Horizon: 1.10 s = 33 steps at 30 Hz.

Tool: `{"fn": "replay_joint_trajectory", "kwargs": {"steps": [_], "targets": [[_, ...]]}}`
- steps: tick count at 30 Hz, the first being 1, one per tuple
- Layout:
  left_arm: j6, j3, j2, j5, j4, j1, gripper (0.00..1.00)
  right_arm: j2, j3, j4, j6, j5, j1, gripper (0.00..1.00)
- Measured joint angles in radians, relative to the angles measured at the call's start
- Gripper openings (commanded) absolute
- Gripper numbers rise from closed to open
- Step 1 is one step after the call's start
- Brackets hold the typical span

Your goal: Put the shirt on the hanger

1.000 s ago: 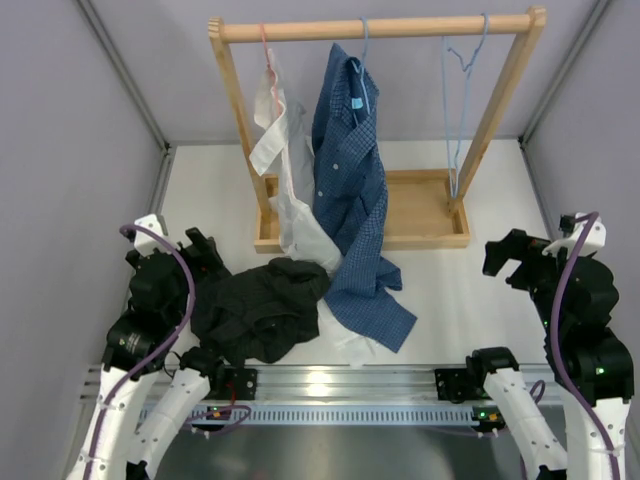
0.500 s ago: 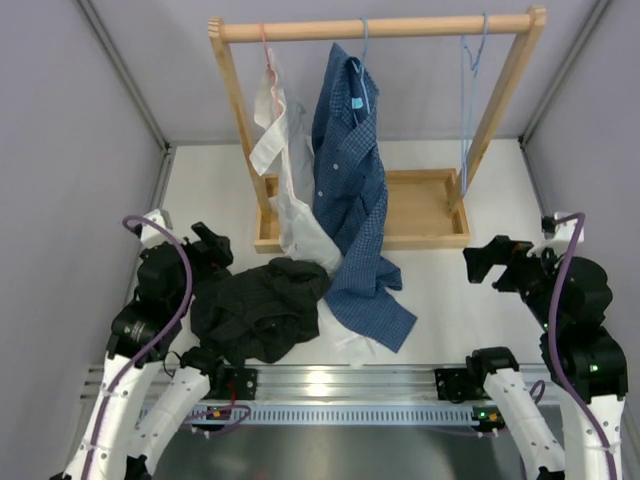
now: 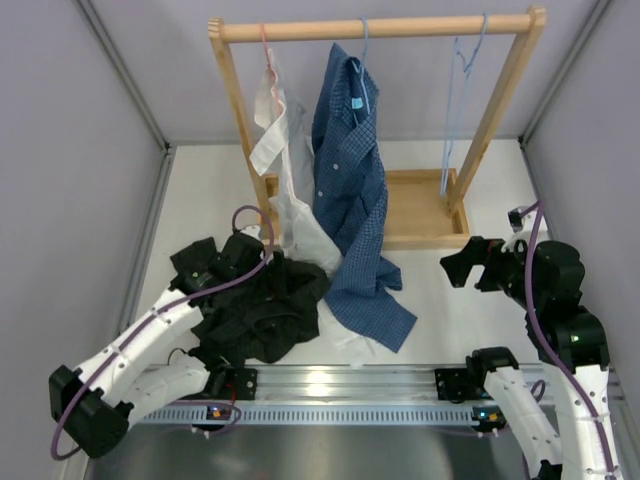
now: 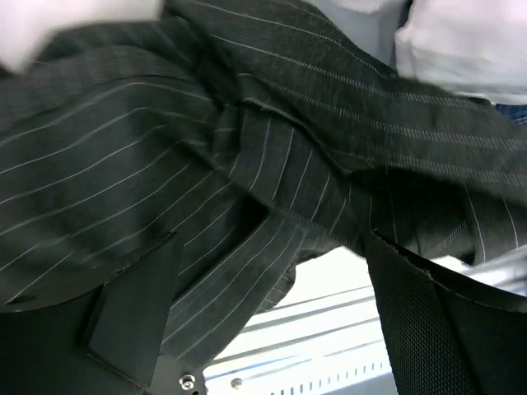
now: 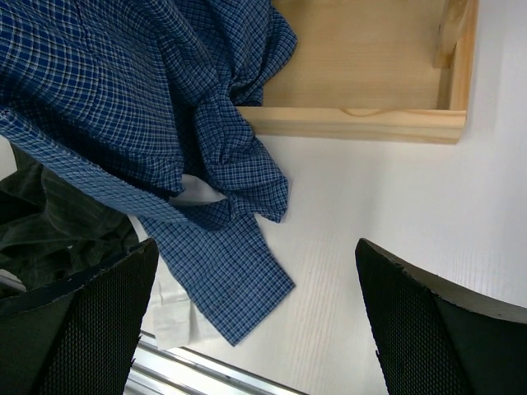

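Observation:
The cloth bunches up at a fold (image 3: 289,283) (image 4: 300,156), so my left gripper needs to move back across the black shirt, away from the white garment, and down around the fold to close.
The black pinstriped shirt (image 3: 262,312) lies crumpled on the table at the near left. It fills the left wrist view (image 4: 247,148). My left gripper (image 3: 240,272) is down on the shirt's far left part. Its jaws are open, with folds of cloth lying between and below the fingers (image 4: 132,329). The light-blue hanger (image 3: 449,120) hangs bare from the right end of the rack's rod. My right gripper (image 3: 462,268) is open and empty above the bare table, right of the clothes. A corner of the black shirt shows in the right wrist view (image 5: 58,222).
A wooden rack (image 3: 380,27) with a base tray (image 3: 420,210) stands at the back. A blue checked shirt (image 3: 350,170) and a white garment (image 3: 285,150) on a pink hanger (image 3: 266,50) hang from it and trail onto the table. A metal rail (image 3: 340,385) runs along the near edge.
My left arm has reached forward and right, from beside the black shirt onto it. My right gripper has moved left toward the middle. The light-blue hanger has swung slightly.

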Motion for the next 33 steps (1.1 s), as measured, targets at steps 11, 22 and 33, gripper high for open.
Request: {"fn": "replay_joint_trajectory", "kwargs": {"steps": [11, 22, 33], "targets": [[0.011, 0.136, -0.044, -0.188, -0.269, -0.067, 0.89, 0.000, 0.000, 0.000, -0.001, -0.028, 0.000, 0.99], [-0.022, 0.113, 0.178, -0.224, -0.376, -0.268, 0.72, 0.002, 0.000, 0.000, -0.001, -0.046, 0.000, 0.99], [-0.055, 0.264, 0.233, -0.410, -0.390, -0.281, 0.00, 0.002, 0.000, 0.002, -0.011, -0.126, 0.000, 0.96]]}}
